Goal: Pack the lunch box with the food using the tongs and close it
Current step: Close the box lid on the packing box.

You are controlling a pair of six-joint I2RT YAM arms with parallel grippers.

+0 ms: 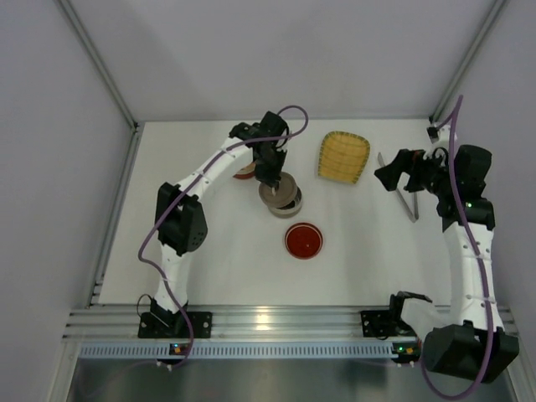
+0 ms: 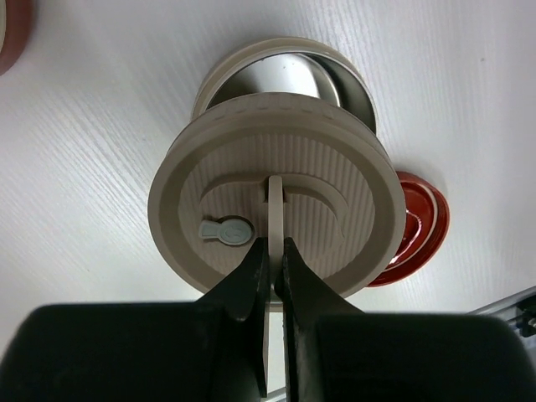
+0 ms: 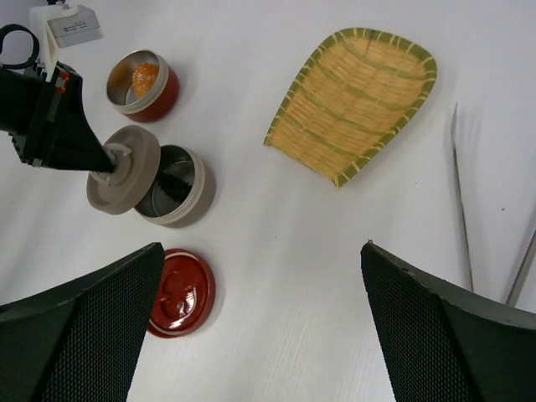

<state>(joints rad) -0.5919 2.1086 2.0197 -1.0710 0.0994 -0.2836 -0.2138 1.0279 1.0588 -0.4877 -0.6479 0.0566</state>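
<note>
The beige tin's opening is still partly uncovered. My left gripper will next lower the lid onto the beige tin's open rim (image 1: pixel 292 205) (image 2: pixel 291 79), turn, move back toward my base and then let go.
My left gripper (image 2: pixel 275 251) is shut on the upright handle of a round beige lid (image 2: pixel 272 193). It holds the lid just above and partly over the open beige lunch box tin (image 2: pixel 285 79), off to one side (image 3: pixel 126 180). A dark shape shows inside that tin (image 3: pixel 172 180); I cannot tell what it is. The orange chunk (image 3: pixel 145 77) lies in an open red tin (image 3: pixel 159 96) behind it. The tongs (image 1: pixel 408 203) lie flat on the table at the right. My right gripper (image 3: pixel 261 251) hovers open above the table, to the left of the tongs, with nothing in it.
A red lid (image 1: pixel 303 240) lies on the table in front of the beige tin (image 1: pixel 283 203). The yellow woven tray (image 1: pixel 343 157) rests between the tins and the tongs. Frame posts and walls border the table on three sides.
</note>
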